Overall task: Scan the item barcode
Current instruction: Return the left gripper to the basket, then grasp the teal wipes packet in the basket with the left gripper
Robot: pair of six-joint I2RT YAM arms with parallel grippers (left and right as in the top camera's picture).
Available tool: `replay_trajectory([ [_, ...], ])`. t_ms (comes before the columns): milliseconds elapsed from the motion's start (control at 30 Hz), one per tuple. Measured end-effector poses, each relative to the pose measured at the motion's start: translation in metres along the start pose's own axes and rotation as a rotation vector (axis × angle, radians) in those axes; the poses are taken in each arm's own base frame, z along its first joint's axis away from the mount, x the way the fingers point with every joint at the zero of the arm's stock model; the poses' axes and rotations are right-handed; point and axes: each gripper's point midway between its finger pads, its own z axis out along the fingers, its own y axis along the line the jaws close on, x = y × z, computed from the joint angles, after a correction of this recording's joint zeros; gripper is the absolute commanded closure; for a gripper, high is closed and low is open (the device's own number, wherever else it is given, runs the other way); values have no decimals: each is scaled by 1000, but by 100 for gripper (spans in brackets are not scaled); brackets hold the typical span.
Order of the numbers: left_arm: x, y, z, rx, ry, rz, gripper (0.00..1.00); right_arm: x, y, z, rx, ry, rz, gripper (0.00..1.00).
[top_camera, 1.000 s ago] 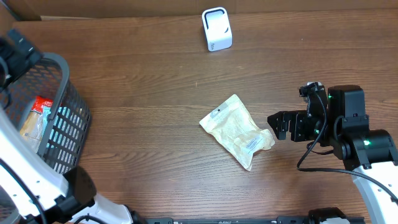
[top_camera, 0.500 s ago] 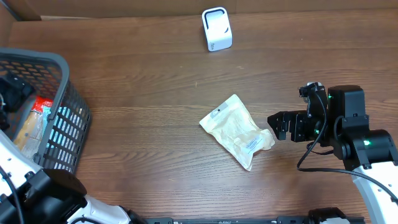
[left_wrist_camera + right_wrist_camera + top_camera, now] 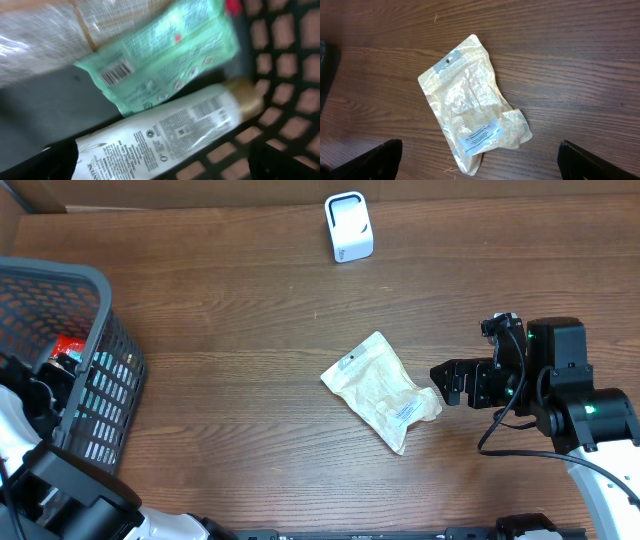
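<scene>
My left gripper shifts off the white bottle next, then lowers to close near the pouch's barcode end, since the green pouch [image 3: 160, 55] lies uncovered beside the bottle.
A beige pouch [image 3: 381, 391] with a white label lies flat on the table's middle. My right gripper [image 3: 446, 382] stands open just right of it. In the right wrist view the pouch [image 3: 470, 107] lies ahead of the open gripper [image 3: 482, 169], touching neither finger. The white scanner [image 3: 348, 227] stands upright at the table's far edge. My left gripper [image 3: 162, 169] is open inside the basket [image 3: 100, 295], over a white bottle [image 3: 165, 130]. A green pouch [image 3: 160, 55] with a barcode lies beside the bottle. Nothing is held.
The dark mesh basket stands at the table's left edge, with a red item [image 3: 68, 344] showing inside. A clear crinkled packet [image 3: 45, 30] lies above the green pouch. The basket's mesh wall [image 3: 285, 55] is close on the right of my left gripper.
My left arm has dropped from above the basket's far rim down into the basket. The right arm and the beige pouch have not moved.
</scene>
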Motion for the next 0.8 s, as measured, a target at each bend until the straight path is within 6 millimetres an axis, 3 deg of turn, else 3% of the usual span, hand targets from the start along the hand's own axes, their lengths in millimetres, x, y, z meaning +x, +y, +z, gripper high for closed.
replay_trajectory([
  [333,5,7,45,19,37,140,1,0,0,0,0,0,1,0],
  [600,-7,-2,52,3,-11,256,3,0,0,0,0,0,0,0],
  [800,-10,13,52,-137,-27,191,4,0,0,0,0,-1,0,0],
])
